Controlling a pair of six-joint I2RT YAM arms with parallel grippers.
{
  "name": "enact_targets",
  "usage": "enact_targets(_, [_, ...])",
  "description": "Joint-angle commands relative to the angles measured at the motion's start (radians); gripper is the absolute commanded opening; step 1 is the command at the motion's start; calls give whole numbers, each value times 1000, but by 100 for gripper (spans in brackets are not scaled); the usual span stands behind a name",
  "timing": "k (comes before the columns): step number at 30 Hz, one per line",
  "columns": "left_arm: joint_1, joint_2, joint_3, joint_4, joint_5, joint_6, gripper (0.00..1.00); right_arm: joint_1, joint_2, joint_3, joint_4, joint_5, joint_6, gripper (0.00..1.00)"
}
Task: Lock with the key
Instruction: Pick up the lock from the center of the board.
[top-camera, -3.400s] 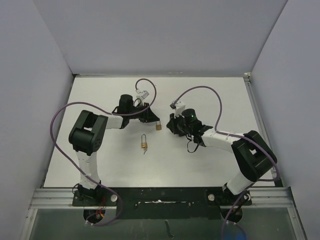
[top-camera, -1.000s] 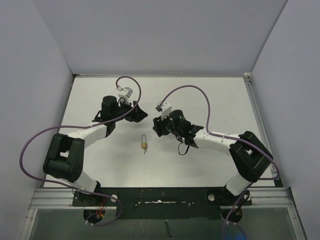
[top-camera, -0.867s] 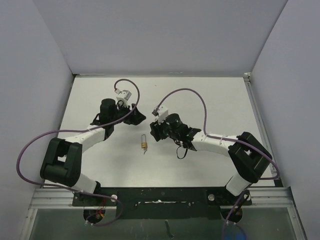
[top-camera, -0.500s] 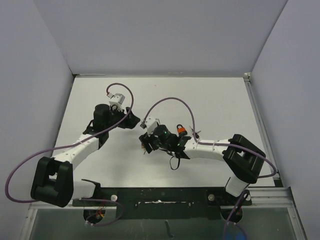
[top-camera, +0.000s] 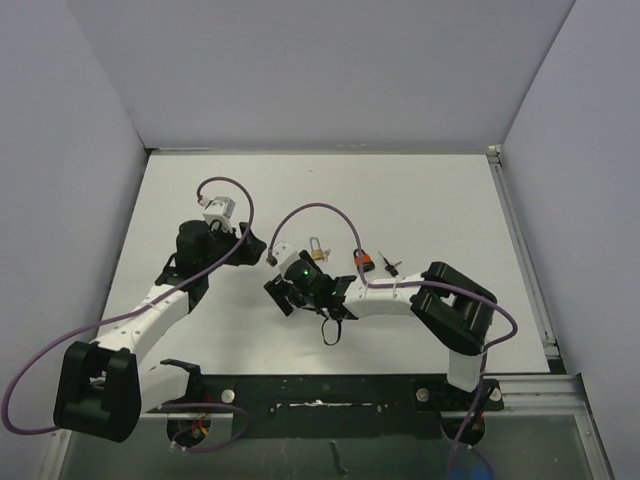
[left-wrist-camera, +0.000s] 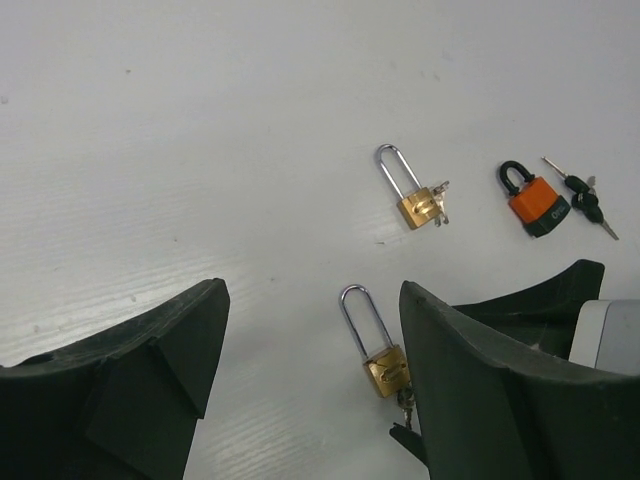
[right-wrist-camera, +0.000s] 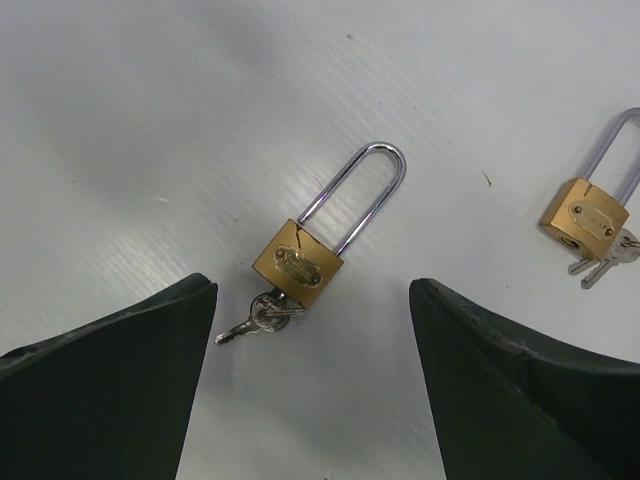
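The right gripper lowers around the near padlock's brass body (right-wrist-camera: 297, 263) and closes on it next, as the key lies at the keyhole end and both sides are clear.
A brass padlock (right-wrist-camera: 300, 262) lies flat on the white table with a small silver key (right-wrist-camera: 256, 314) in its keyhole. My right gripper (right-wrist-camera: 312, 400) hovers just over it, open, the lock and key lying ahead of its fingers (right-wrist-camera: 110, 390). The same padlock (left-wrist-camera: 376, 352) shows in the left wrist view between the tips of my open left gripper (left-wrist-camera: 310, 300), close to the right finger. From above, my right gripper (top-camera: 280, 290) covers this lock, and my left gripper (top-camera: 252, 243) sits just to its left and further back. Neither gripper touches anything.
A second brass padlock (top-camera: 316, 250) with keys (left-wrist-camera: 441, 203) lies further back. To its right are an orange padlock (top-camera: 362, 261) and black-headed keys (top-camera: 390, 265). Grey walls enclose the table (top-camera: 420, 200) on three sides.
My right gripper has swung left and toward the near edge over the padlock and opened wider. My left gripper has drawn back to the left, opening wide.
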Motion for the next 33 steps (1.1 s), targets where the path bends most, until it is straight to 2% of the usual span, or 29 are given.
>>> enact_targets(1, [29, -4, -10, 54, 9, -3, 68, 14, 25, 68, 4, 88, 27, 80])
enact_targets(8, [66, 30, -27, 106, 61, -29, 68, 27, 89, 131, -33, 149, 51, 76])
enact_targets(16, [82, 50, -39, 135, 88, -38, 68, 26, 148, 173, -96, 196, 95, 66])
enact_targets(22, [84, 78, -45, 174, 116, -57, 68, 25, 141, 152, -133, 219, 143, 53])
enact_targets(33, [84, 87, -47, 191, 120, -68, 68, 34, 118, 106, -167, 193, 192, 50])
